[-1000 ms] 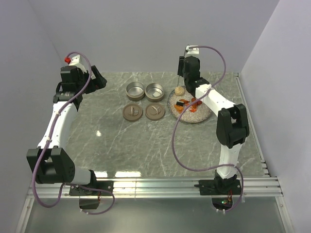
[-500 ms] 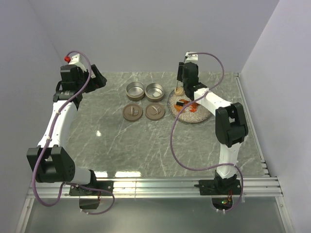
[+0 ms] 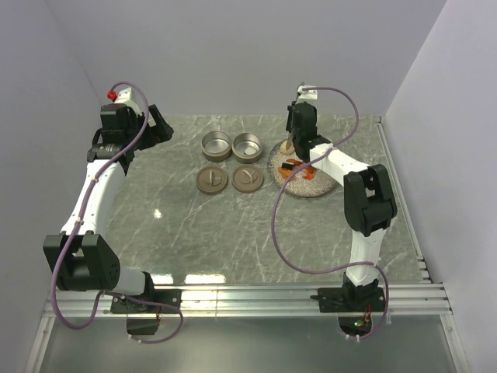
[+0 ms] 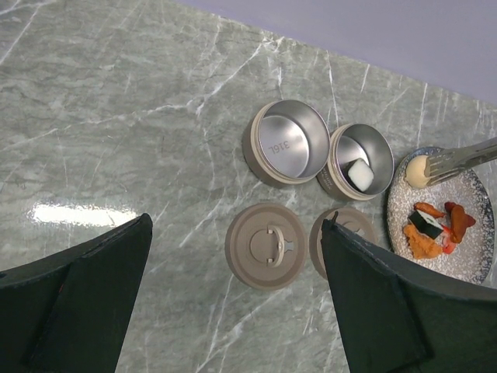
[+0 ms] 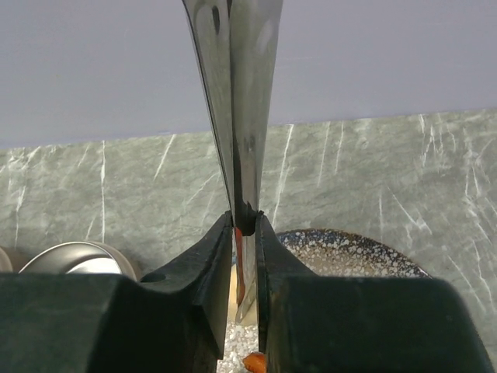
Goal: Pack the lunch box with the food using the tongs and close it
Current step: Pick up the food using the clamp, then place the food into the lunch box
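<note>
The right gripper rises next and carries the beige ball over the empty steel tin, to the gripper's left in the top view, then releases it.
My right gripper point(image 3: 298, 144) is shut on the tongs point(image 5: 241, 116), whose two grey arms are squeezed close together between its fingers. In the left wrist view the tongs point(image 4: 466, 157) reach in from the right, their tips at the beige ball point(image 4: 417, 171) on the speckled plate point(image 4: 474, 256). Orange-red bits point(image 4: 423, 242) and a dark block point(image 4: 425, 224) lie beside it. The lunch box is two round steel tins point(image 4: 286, 142) point(image 4: 359, 159), the right one holding a white piece point(image 4: 359, 174). My left gripper point(image 4: 237, 225) hangs open, high above the table, left of the tins.
Two tan lids point(image 3: 211, 179) point(image 3: 248, 179) lie flat in front of the tins point(image 3: 217, 144) point(image 3: 248, 146). The plate point(image 3: 318, 186) sits right of them, close to the back wall. Metal rails run along the table's right and near edges.
My right gripper has closed further on the tongs, squeezing their arms together, and has come down slightly toward the beige ball. The left arm has barely shifted.
</note>
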Tool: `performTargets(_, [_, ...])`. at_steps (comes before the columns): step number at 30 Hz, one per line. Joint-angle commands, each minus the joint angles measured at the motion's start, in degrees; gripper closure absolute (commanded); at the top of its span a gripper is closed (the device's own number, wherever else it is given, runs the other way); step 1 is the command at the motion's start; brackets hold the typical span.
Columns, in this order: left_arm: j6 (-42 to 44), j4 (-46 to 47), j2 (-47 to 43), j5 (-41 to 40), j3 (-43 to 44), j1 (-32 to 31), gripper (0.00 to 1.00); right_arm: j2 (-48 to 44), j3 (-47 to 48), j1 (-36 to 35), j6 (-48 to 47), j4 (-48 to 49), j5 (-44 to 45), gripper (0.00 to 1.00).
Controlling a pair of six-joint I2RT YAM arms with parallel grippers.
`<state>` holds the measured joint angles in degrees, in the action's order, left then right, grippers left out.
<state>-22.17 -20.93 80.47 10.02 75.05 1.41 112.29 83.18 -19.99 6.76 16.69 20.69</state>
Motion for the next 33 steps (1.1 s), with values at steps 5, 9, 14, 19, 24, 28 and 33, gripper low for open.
performTargets(5, [-0.68,2.03,-2.07,-0.71,0.81,-0.18,0.03,-5.32,4.18,-0.49,-2.63,-2.62,-0.21,0.83])
performTargets(9, [-0.94,3.43,-2.77,-0.53,-0.25,-0.18,0.03,-9.18,5.5,-1.28,-3.95,-3.94,-1.35,0.84])
performTargets(14, [-1.12,4.67,-3.39,0.08,-1.66,-0.18,0.03,-11.92,7.09,-2.68,-3.69,-5.79,-2.93,0.84])
performTargets(19, [-0.68,4.84,-3.47,0.35,-1.75,-0.09,0.03,-12.62,9.01,-5.5,-1.85,-6.32,-6.17,0.84])
performTargets(24, [-0.06,4.32,-3.65,0.35,-1.75,-0.18,0.03,-8.41,13.06,-9.01,1.66,-6.84,-9.0,0.84])
performTargets(28, [0.38,4.14,-4.18,0.26,-2.27,-0.18,0.03,-4.37,17.0,-11.47,4.04,-5.18,-11.45,0.84])
performTargets(33, [0.99,3.62,-4.79,-0.18,-2.62,-0.18,0.03,1.43,21.23,-13.85,6.76,-3.77,-12.95,0.83])
